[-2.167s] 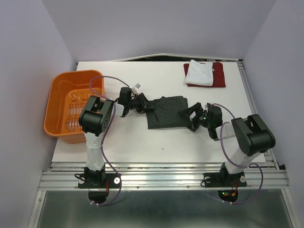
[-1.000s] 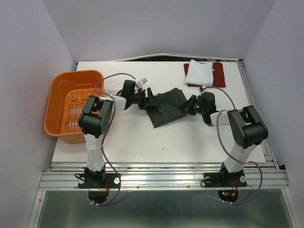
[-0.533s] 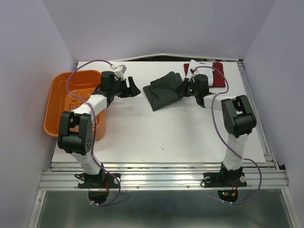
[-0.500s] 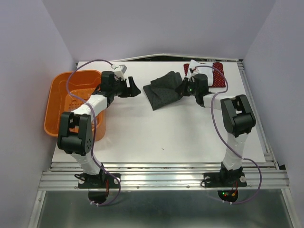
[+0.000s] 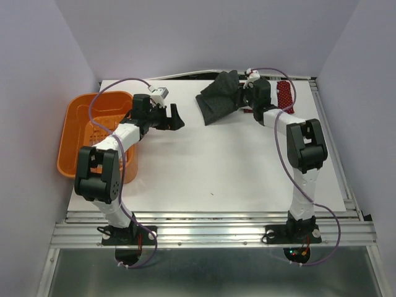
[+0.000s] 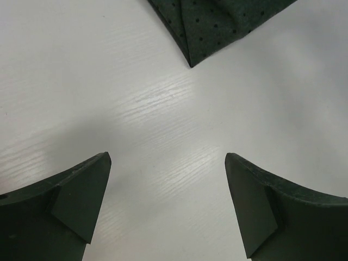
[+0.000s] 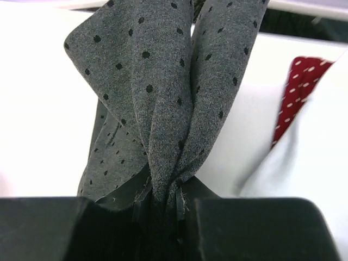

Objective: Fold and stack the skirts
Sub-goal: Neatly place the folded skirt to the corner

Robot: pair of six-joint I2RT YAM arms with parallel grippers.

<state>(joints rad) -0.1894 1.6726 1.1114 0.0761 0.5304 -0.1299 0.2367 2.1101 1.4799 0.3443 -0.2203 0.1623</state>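
The right gripper carries the grey skirt (image 5: 218, 98) to the right in the top view next and down over the red skirt (image 5: 284, 94) to release, since the white skirt lies there.
My right gripper (image 5: 246, 93) is shut on the dark grey dotted skirt (image 5: 218, 98), pinching a bunched fold of it (image 7: 157, 81) between its jaws (image 7: 163, 202). The skirt hangs lifted near the table's back edge, just left of the red skirt (image 5: 284, 94) with white dots (image 7: 296, 89). The white skirt (image 7: 321, 163) lies on the red one, mostly hidden behind my right arm in the top view. My left gripper (image 5: 174, 117) stands open over bare table (image 6: 167, 159), holding nothing. A corner of the grey skirt (image 6: 217, 22) shows beyond its fingers (image 6: 70, 201).
An orange plastic basket (image 5: 93, 133) stands at the table's left edge, beside my left arm. The white table (image 5: 210, 167) stretches between the arms. Walls close in at the back and both sides.
The left gripper let go of the grey skirt, opened wide and drew back to the left. The right gripper carried the skirt up and back toward the red and white skirts.
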